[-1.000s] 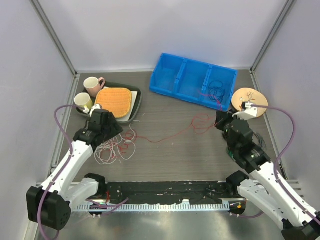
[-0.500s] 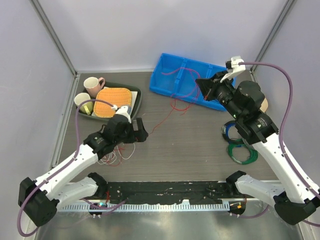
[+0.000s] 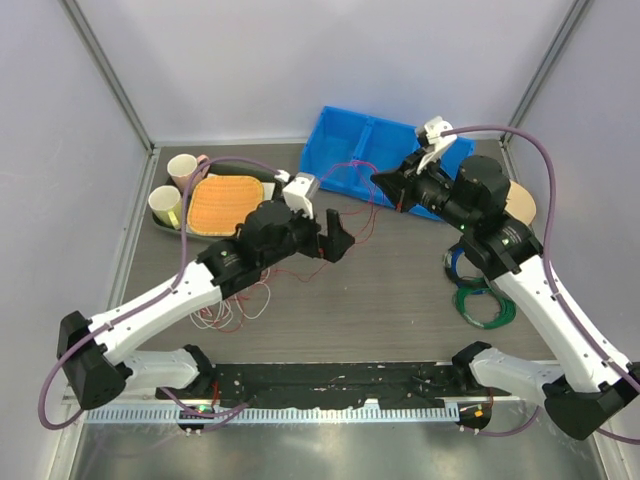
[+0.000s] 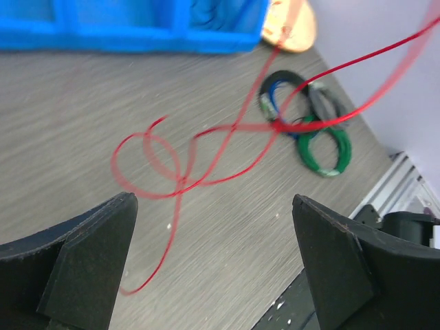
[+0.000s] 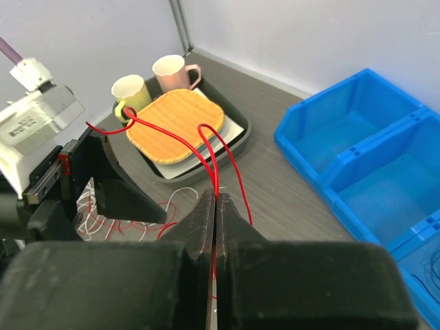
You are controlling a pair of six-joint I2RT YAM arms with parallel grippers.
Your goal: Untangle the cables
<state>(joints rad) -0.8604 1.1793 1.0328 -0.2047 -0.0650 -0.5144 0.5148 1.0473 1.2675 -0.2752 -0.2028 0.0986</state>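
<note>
My right gripper should move outward over the blue bin's empty middle section (image 3: pixel 388 145) (image 5: pixel 393 175) and release the red cable there, since my left gripper stands open and empty.
My right gripper (image 3: pixel 380 179) is shut on a red cable (image 3: pixel 345 168) and holds it up in front of the blue bin; its jaws pinch the strand in the right wrist view (image 5: pixel 216 195). The red cable (image 5: pixel 206 141) loops up and leftward toward my left gripper (image 5: pixel 113 189). My left gripper (image 3: pixel 338 238) is open and empty at mid-table; red loops (image 4: pixel 180 177) hang just beyond its fingers (image 4: pixel 89 265), not touching. A loose tangle of red and white wires (image 3: pixel 235 300) lies on the table under the left arm, and shows in the right wrist view (image 5: pixel 130 218).
A blue divided bin (image 3: pixel 350 150) stands at the back. A dark tray (image 3: pixel 272 205) with an orange mat (image 3: pixel 225 203) and two cups (image 3: pixel 168 205) sits back left. Coiled green, blue and black cables (image 3: pixel 478 295) lie right, near a wooden disc (image 3: pixel 520 205).
My right gripper rose from the table at the right and swung left over the bin's front, carrying the red cable. My left arm reached forward and right, away from the tangle, to mid-table.
</note>
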